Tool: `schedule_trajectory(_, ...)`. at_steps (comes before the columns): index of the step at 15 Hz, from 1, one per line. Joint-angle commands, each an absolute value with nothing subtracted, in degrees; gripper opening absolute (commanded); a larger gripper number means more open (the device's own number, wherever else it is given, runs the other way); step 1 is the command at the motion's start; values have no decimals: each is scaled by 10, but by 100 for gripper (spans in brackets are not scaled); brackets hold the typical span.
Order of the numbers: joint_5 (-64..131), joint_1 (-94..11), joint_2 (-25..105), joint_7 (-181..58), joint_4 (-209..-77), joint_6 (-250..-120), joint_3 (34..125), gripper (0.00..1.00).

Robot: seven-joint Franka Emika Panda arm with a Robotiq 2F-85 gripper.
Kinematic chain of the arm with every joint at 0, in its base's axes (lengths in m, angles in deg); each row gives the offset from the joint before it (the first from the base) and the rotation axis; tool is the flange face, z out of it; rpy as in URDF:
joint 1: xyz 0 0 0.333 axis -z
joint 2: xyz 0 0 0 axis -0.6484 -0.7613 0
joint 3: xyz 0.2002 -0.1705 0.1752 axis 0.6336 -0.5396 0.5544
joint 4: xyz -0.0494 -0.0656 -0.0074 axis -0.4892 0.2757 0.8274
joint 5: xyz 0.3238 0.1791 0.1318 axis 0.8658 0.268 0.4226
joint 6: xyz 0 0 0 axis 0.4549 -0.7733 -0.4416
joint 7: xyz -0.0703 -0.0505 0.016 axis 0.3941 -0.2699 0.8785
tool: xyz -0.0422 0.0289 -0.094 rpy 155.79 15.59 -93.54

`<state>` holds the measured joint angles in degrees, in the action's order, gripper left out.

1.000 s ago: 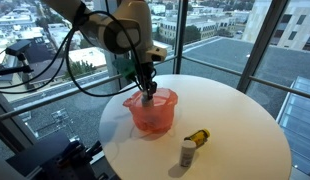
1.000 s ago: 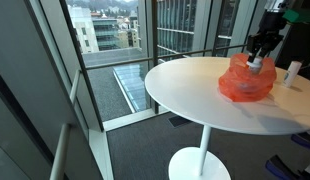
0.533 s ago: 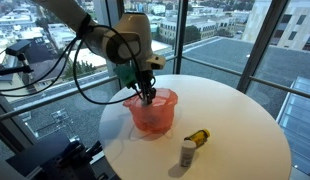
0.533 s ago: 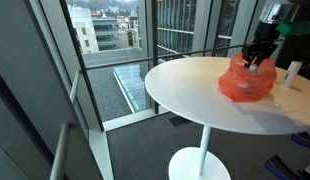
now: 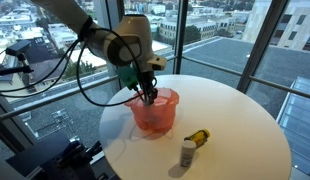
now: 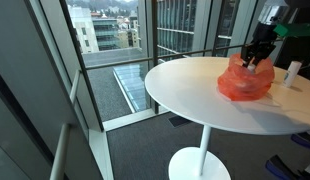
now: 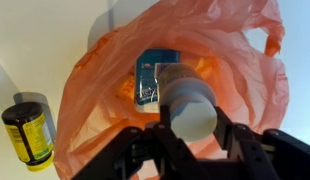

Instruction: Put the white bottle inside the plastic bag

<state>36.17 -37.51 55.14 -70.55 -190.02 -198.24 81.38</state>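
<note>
The gripper needs to lower the white bottle past the bag's rim next, beside the blue-labelled item.
My gripper (image 7: 192,120) is shut on a white bottle (image 7: 188,98) and holds it down inside the open mouth of the orange plastic bag (image 7: 230,55). A blue-labelled item (image 7: 150,72) lies inside the bag. In both exterior views the gripper (image 5: 147,94) (image 6: 257,55) is at the bag's (image 5: 152,112) (image 6: 245,80) top rim, and the held bottle is mostly hidden by the fingers and the bag.
A round white table (image 5: 235,110) bears the bag. A yellow bottle (image 5: 198,136) (image 7: 27,135) lies near the front, next to another small white bottle (image 5: 187,152) (image 6: 292,73). Glass walls and railings surround the table.
The arm has shifted slightly and the gripper has turned a little at the bag's mouth. It still holds the bottle. The bag and the other bottles have not moved.
</note>
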Motion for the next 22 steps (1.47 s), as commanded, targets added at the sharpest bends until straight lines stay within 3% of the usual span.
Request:
schedule_trajectory(1, 370, -375, 547, -695, -1903, -1995, 811, 19)
schedule_trajectory(22, 367, -391, 517, -703, -1889, -1997, 819, 19)
